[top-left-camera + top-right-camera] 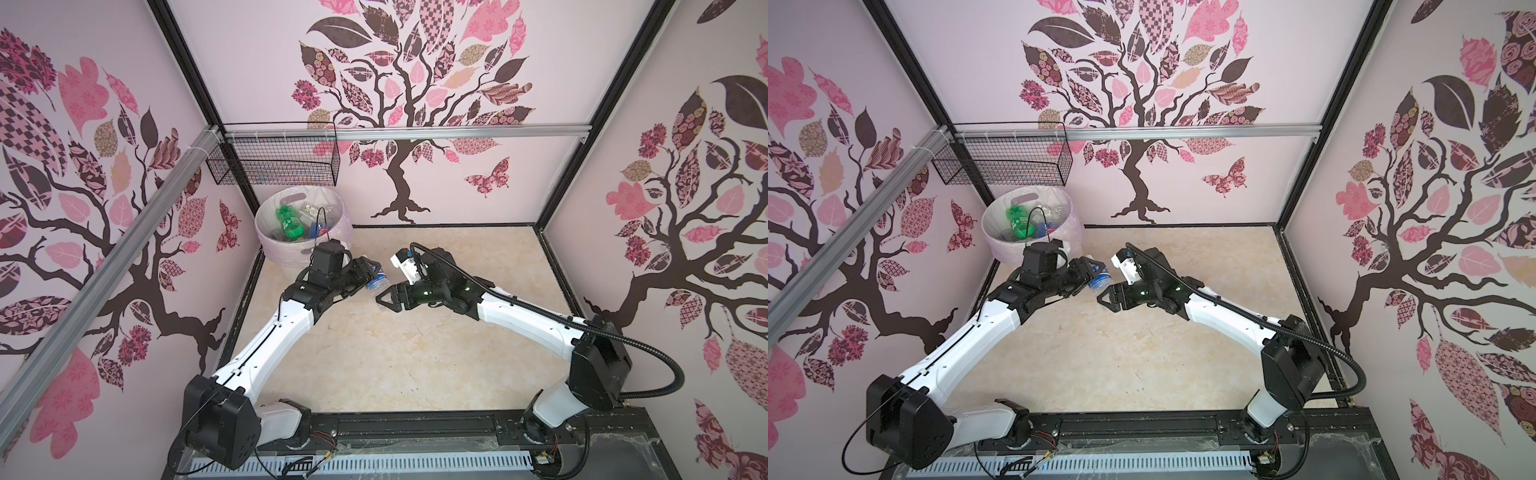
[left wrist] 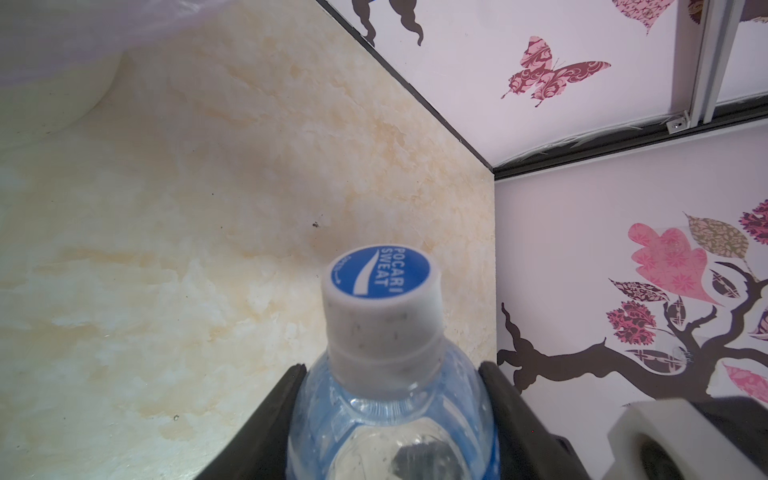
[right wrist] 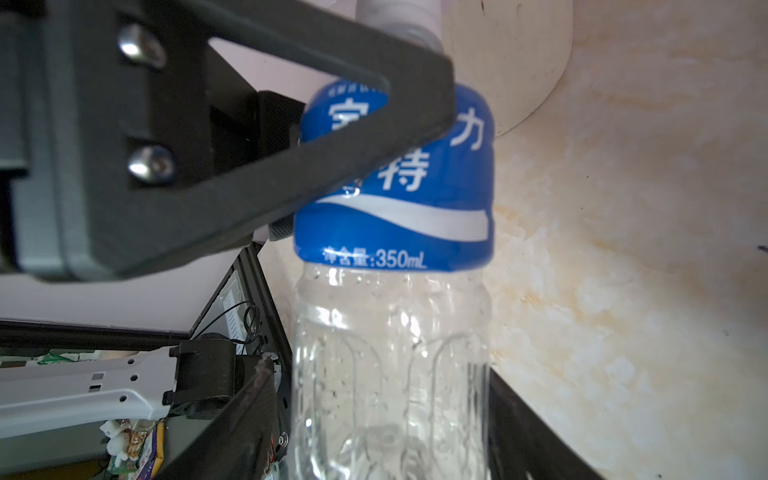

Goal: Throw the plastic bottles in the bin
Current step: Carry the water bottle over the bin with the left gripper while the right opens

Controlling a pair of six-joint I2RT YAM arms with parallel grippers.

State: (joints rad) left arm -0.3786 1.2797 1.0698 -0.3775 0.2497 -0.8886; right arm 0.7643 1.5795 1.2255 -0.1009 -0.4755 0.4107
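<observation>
My left gripper swings up and outward over the bin's opening point(image 1: 303, 214) next and releases the bottle there, since other bottles already lie inside the bin.
A clear plastic bottle point(image 1: 376, 283) point(image 1: 1099, 282) with a blue label and a white, blue-topped cap hangs above the floor between my two grippers. My left gripper point(image 1: 372, 273) point(image 2: 392, 368) is shut on its shoulder just below the cap; the bottle point(image 2: 386, 415) fills the jaws. The bottle's clear lower body point(image 3: 395, 353) lies between the fingers of my right gripper point(image 1: 384, 300) point(image 3: 380, 370), which stands open with a narrow gap on one side. The round pale bin point(image 1: 266, 216) point(image 1: 988, 226) sits at the back left, behind the left arm. It holds a green bottle point(image 1: 291, 226) and others.
A black wire mesh basket point(image 1: 274, 160) hangs on the back rail above the bin. Patterned walls close in the left, back and right. The bin's wall point(image 2: 54, 83) is close to the left wrist. Both arms meet over the beige floor point(image 1: 374, 365).
</observation>
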